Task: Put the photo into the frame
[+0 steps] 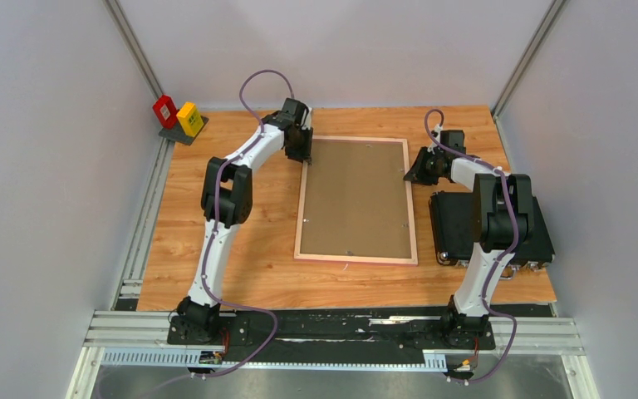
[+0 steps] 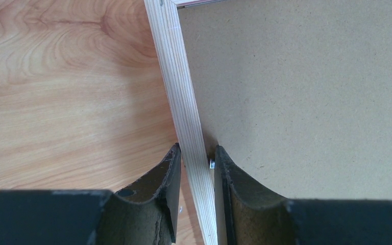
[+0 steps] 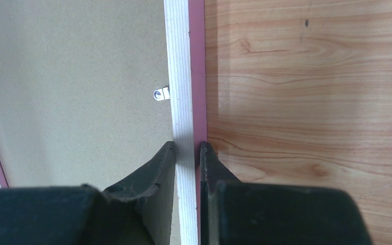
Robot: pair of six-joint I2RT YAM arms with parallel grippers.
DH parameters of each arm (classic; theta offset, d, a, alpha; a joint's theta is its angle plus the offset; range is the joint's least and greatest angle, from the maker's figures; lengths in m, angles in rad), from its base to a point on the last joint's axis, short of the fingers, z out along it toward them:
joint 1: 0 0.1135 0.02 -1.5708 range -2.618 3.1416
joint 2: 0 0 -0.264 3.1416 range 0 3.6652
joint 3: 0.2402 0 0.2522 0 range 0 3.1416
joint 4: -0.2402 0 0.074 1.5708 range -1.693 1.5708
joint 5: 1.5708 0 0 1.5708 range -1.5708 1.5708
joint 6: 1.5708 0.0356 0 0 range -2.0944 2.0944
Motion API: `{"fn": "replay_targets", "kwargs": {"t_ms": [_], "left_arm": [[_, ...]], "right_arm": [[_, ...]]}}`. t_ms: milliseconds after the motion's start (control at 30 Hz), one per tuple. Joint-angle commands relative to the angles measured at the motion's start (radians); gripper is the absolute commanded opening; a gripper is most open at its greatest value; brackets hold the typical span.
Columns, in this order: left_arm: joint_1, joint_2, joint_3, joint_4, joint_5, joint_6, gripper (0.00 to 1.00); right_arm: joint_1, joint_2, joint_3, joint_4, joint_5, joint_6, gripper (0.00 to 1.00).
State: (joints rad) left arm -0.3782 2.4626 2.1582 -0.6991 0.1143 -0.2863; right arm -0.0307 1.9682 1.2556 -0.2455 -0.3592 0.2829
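The backing board's far part [image 1: 353, 172] lies to the left of my right gripper in the top view. Next I should drag the frame's border that way in my right gripper, turning the frame [image 1: 355, 258], and let go.
The frame [image 1: 355, 258] lies back-up on the table, light wood border up, with the brown backing board [image 1: 355, 195] inside it. The photo is not in view. My left gripper [image 1: 303, 156] is at the frame's left border near the far corner. In the left wrist view its fingers [image 2: 196, 153] are closed either side of the wood border [image 2: 181, 92]. My right gripper [image 1: 409, 173] is at the right border near the far corner. In the right wrist view it [image 3: 188, 145] pinches the border [image 3: 179, 61], whose pink outer side shows.
A black case [image 1: 457, 229] lies on the table right of the frame, under the right arm. A red block [image 1: 164, 110] and a yellow block [image 1: 188, 118] stand at the far left corner. A small metal tab [image 3: 161, 94] holds the backing board.
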Motion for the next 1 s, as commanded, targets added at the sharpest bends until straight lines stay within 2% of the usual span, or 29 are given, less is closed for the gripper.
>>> {"fn": "replay_targets", "kwargs": {"t_ms": [0,67,200,267,333,400,467,667,967], "left_arm": [[0.004,-0.011,-0.034,-0.068,-0.006,0.026,0.21],[0.004,-0.017,-0.033,-0.068,-0.002,0.029,0.23],[0.004,-0.031,-0.032,-0.070,0.011,0.033,0.39],[0.005,-0.038,-0.029,-0.074,0.013,0.036,0.50],[0.008,-0.048,-0.028,-0.076,0.015,0.036,0.68],[0.012,-0.059,-0.028,-0.075,0.016,0.035,0.78],[0.021,-0.073,-0.028,-0.076,0.022,0.036,0.83],[0.051,-0.168,-0.082,-0.080,0.059,0.060,0.91],[0.094,-0.410,-0.328,-0.066,0.062,0.240,0.95]], "right_arm": [[-0.007,0.004,-0.010,-0.026,-0.030,0.010,0.00],[-0.007,0.004,-0.010,-0.027,-0.031,0.010,0.00],[-0.006,0.004,-0.009,-0.026,-0.030,0.010,0.00],[-0.007,0.004,-0.009,-0.026,-0.026,0.009,0.00],[-0.007,0.003,-0.009,-0.026,-0.023,0.007,0.00],[-0.006,0.003,-0.006,-0.026,-0.018,0.003,0.00],[-0.006,0.004,-0.003,-0.027,-0.014,-0.001,0.00],[-0.001,0.017,0.033,-0.055,-0.005,-0.029,0.00],[0.027,0.137,0.227,-0.219,0.010,-0.140,0.00]]}}
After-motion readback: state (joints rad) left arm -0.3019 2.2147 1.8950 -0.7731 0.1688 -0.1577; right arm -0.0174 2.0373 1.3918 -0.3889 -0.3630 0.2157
